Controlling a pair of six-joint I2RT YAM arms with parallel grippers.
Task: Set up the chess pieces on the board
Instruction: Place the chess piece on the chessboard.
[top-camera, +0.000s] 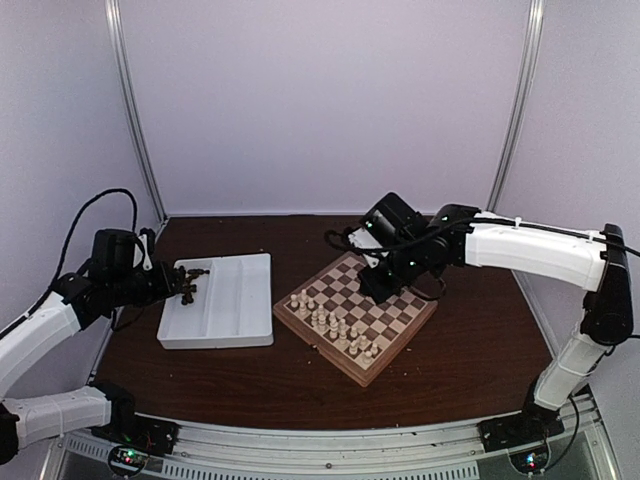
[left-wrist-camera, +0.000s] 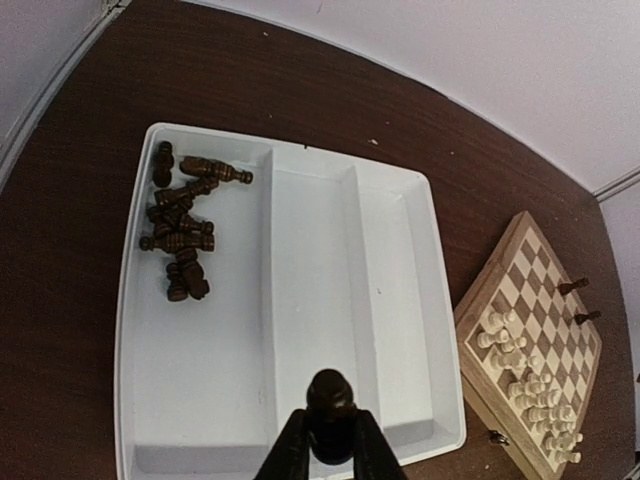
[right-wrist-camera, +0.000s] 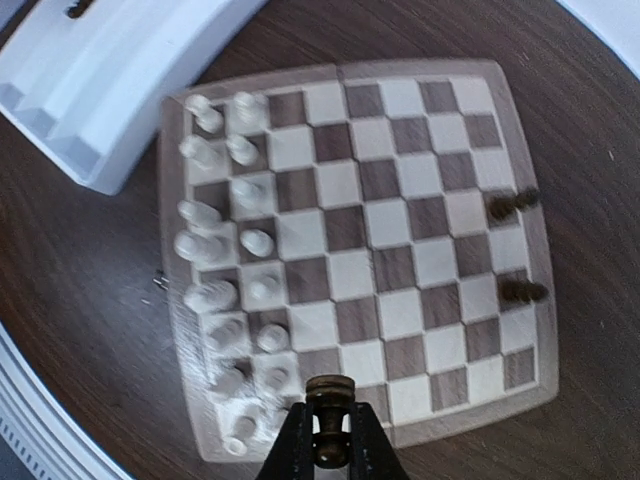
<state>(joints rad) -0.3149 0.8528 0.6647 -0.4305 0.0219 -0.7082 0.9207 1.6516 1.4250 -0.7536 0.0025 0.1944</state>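
Observation:
I need to move my right gripper over to its right in the top view and lower it to let go on the light square by the board's corner (top-camera: 408, 313) (right-wrist-camera: 486, 378) below, because that square is empty.
The board (top-camera: 318, 348) lies right of centre, also seen in the right wrist view (right-wrist-camera: 170, 200) and the left wrist view (left-wrist-camera: 470, 345). Two dark chess pieces (right-wrist-camera: 513, 203) (right-wrist-camera: 523, 292) stand on its far row. More dark chess pieces (left-wrist-camera: 180, 225) lie heaped in the tray's left compartment (top-camera: 190, 285). My left gripper (left-wrist-camera: 330, 445) hangs over the tray's near edge, shut on a round-headed dark piece (left-wrist-camera: 330, 393). Above the board (top-camera: 378, 285), my right gripper (right-wrist-camera: 331, 440) is shut on a round-headed dark piece (right-wrist-camera: 330, 388).
A white compartment tray (left-wrist-camera: 300, 155) sits left of the board (top-camera: 235, 325); its middle and right compartments hold nothing. Cream-white pieces (right-wrist-camera: 225, 250) fill two rows on the board's near side (top-camera: 335, 325). White walls and metal posts enclose the dark table.

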